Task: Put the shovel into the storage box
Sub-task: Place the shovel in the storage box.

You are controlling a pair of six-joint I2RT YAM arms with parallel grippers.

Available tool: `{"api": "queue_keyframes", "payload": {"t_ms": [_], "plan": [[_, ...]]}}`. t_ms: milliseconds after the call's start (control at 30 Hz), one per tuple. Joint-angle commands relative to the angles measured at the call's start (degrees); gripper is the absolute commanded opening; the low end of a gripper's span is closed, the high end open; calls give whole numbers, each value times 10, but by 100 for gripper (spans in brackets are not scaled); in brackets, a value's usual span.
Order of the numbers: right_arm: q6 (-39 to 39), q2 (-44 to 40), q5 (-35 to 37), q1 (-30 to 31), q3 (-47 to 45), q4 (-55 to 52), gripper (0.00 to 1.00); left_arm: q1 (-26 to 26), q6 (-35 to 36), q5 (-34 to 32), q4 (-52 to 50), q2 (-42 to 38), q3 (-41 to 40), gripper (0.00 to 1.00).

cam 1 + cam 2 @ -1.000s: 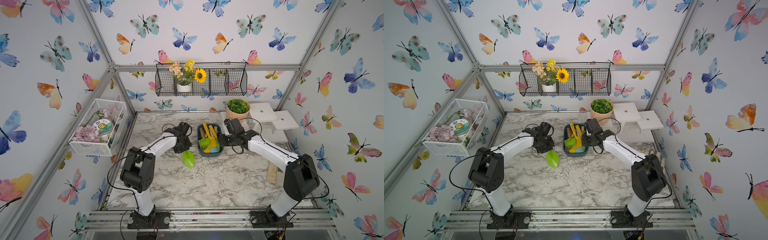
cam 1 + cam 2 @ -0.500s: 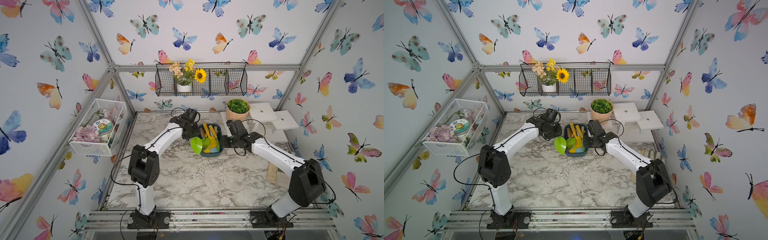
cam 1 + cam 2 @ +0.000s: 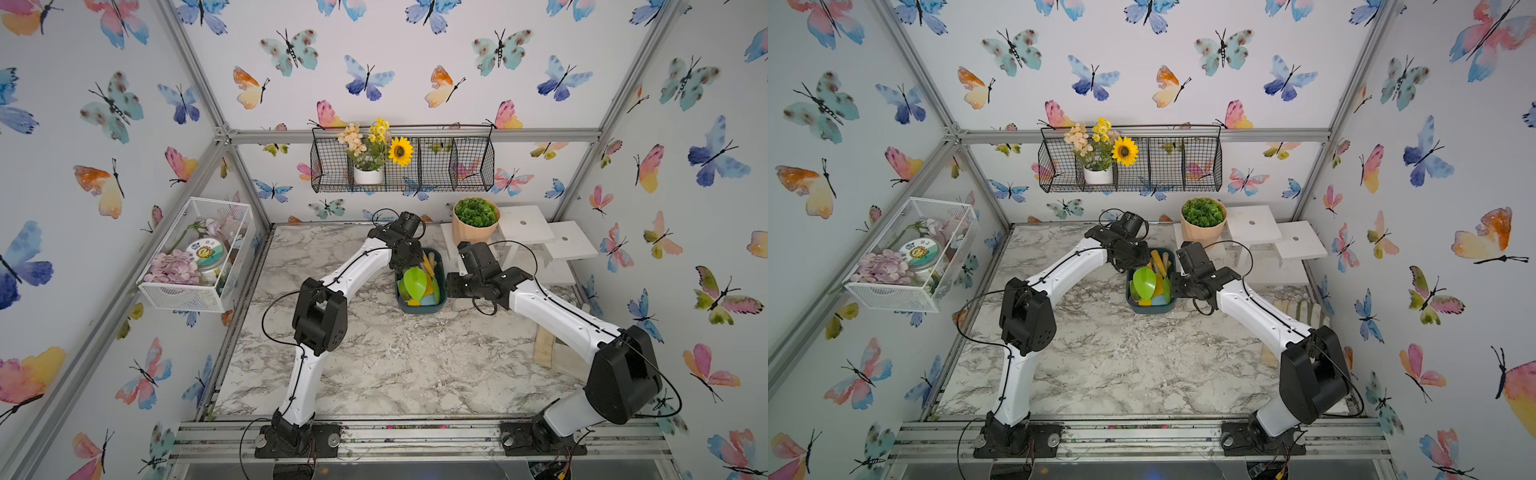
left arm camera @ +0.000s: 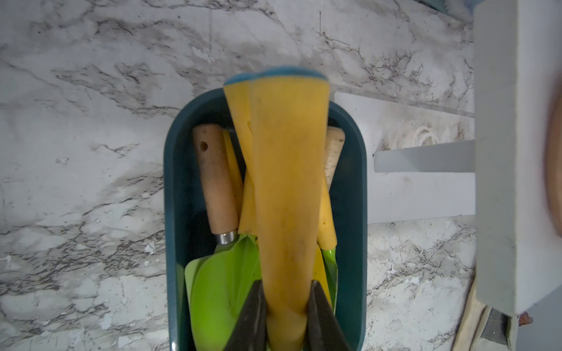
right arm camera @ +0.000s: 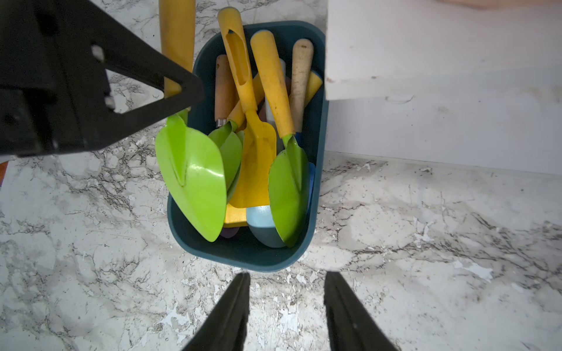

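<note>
My left gripper is above the pile of the other shovels, so it needs to go down toward the middle of the storage box point(image 4: 320, 273) next and release the handle over them.
The shovel point(image 3: 414, 282) point(image 3: 1144, 281) has a yellow handle point(image 4: 289, 182) and a bright green blade point(image 5: 191, 179). My left gripper point(image 3: 409, 264) point(image 4: 287, 285) is shut on the handle and holds the shovel over the storage box point(image 3: 419, 309) point(image 3: 1150, 309), a dark teal tray point(image 5: 243, 258). The blade hangs above the box's left side, its tip over the inside. My right gripper point(image 3: 451, 284) point(image 5: 286, 278) hovers open and empty above the table, just off the box's right side.
Several other yellow-handled and wooden-handled shovels point(image 5: 273, 91) fill the box. Behind it to the right are a potted plant point(image 3: 476, 218) and white steps point(image 3: 525, 224). A white wire basket point(image 3: 195, 257) hangs on the left wall, a black one point(image 3: 403, 166) on the back wall.
My left arm has swung the shovel from left of the box, back and right, until it hangs over the box. The right gripper has stayed beside the box, shifting only slightly.
</note>
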Motion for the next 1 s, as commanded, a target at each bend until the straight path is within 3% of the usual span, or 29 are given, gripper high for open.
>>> {"api": "queue_keyframes", "payload": {"t_ms": [0,600,733,800,967], "plan": [[5,-17,21,2,-11,-16,45,-7,12,37,-1,25,29,0],[12,-19,24,2,-20,-12,45,-16,25,47,9,67,37,6],[14,-16,22,2,-20,-9,45,-17,24,45,9,60,32,17],[14,-14,22,2,-20,-7,45,-17,23,44,8,54,29,28],[16,-10,18,2,-18,-2,45,-17,20,43,9,33,17,37]]}}
